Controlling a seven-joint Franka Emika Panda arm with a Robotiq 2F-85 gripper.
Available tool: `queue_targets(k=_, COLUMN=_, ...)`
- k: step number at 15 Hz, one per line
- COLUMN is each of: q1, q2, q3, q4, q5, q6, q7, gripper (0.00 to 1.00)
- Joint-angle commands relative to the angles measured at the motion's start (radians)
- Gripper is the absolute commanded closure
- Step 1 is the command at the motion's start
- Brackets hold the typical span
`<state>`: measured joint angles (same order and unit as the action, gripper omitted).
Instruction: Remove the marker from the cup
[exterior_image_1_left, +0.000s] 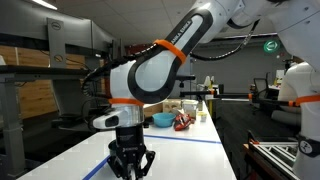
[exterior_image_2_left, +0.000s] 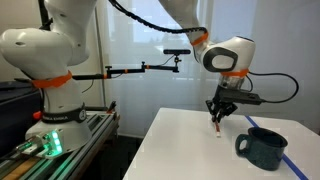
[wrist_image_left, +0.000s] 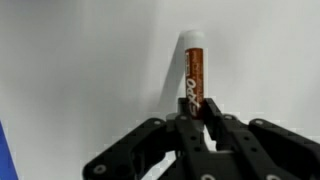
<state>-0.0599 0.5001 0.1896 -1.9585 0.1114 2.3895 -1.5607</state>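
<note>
My gripper must next lower the marker, already out of the cup, toward the white table and release it.
My gripper is shut on the marker, a slim reddish-brown stick with a pale tip and white lettering. In the wrist view the marker points away from the jaws toward the white table. In an exterior view the gripper hangs just above the table with the marker's tip at or almost at the surface. The dark navy-teal cup with its loop handle stands apart, nearer the table's front corner. In an exterior view the gripper is low over the table; the cup is partly hidden there.
The white table has a blue tape line across it. Beyond the line stand a light-blue bowl, a red object and boxes. My own arm's base stands beside the table.
</note>
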Motion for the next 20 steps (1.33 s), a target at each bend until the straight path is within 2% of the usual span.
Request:
queue_targets(k=1, q1=0.033, q2=0.03, q3=-0.012, q4=0.035, q5=-0.081, q6=-0.01, q7=-0.011, gripper=0.95)
queue_targets(k=7, q1=0.057, q2=0.029, q3=-0.012, q4=0.004, q5=-0.177, q6=0.029, q7=-0.031, gripper=0.95)
queue_targets(k=9, q1=0.057, q2=0.025, q3=-0.015, q4=-0.025, q5=-0.204, q6=0.095, q7=-0.04, gripper=0.95)
queue_targets(k=15, q1=0.013, q2=0.038, q3=0.011, q4=-0.118, q5=-0.185, q6=0.34, q7=-0.086, gripper=0.95)
queue_targets(k=16, q1=0.008, q2=0.041, q3=0.014, q4=-0.129, q5=-0.184, q6=0.362, q7=-0.087, gripper=0.55)
queue_targets(k=17, q1=0.002, q2=0.039, q3=0.017, q4=-0.143, q5=-0.183, q6=0.386, q7=-0.088, gripper=0.54)
queue_targets(k=20, q1=-0.006, q2=0.009, q3=0.027, q4=-0.177, q5=-0.185, q6=0.395, q7=-0.074, gripper=0.32)
